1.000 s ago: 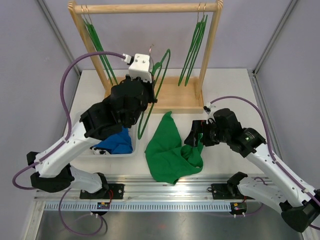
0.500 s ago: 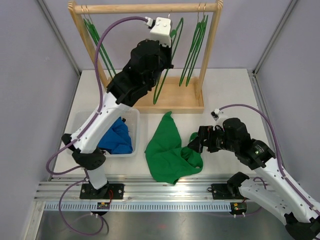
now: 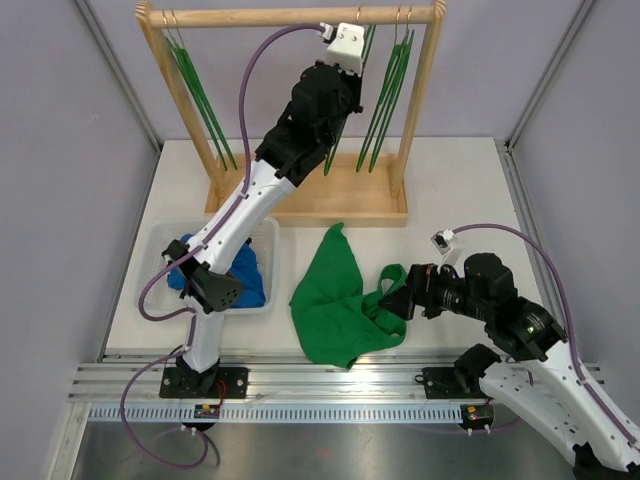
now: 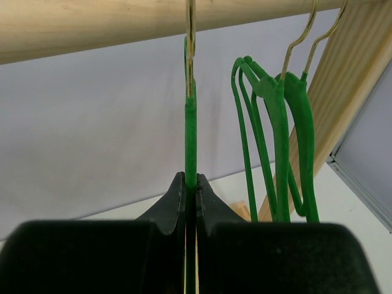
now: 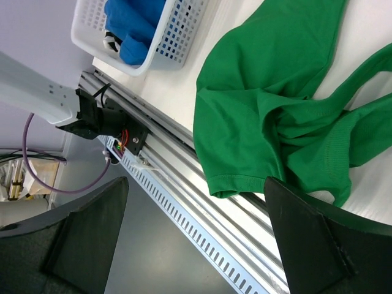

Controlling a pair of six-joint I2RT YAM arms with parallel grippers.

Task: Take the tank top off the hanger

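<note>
I will next move my left gripper slightly outward beneath the rod, because the hanger's hook meets the rod, and then I will open the gripper.
The green tank top (image 3: 345, 300) lies crumpled on the table, off the hanger; it also shows in the right wrist view (image 5: 269, 104). My left gripper (image 3: 340, 95) is raised to the rack's rod. In the left wrist view it (image 4: 190, 180) is shut on the bare green hanger (image 4: 190, 135), and the hanger's gold hook (image 4: 190, 37) rises against the wooden rod. My right gripper (image 3: 402, 300) is open and empty, above the tank top's right edge; its fingers (image 5: 318, 239) stand wide apart.
The wooden rack (image 3: 290, 15) stands at the back, with green hangers at its left (image 3: 200, 95) and right (image 3: 385, 100). A white basket (image 3: 160, 240) with blue clothes sits at the left. An aluminium rail (image 3: 330, 375) runs along the near edge.
My left arm has carried the hanger over to the rod. My right gripper has barely moved, still just above the tank top's right edge.
</note>
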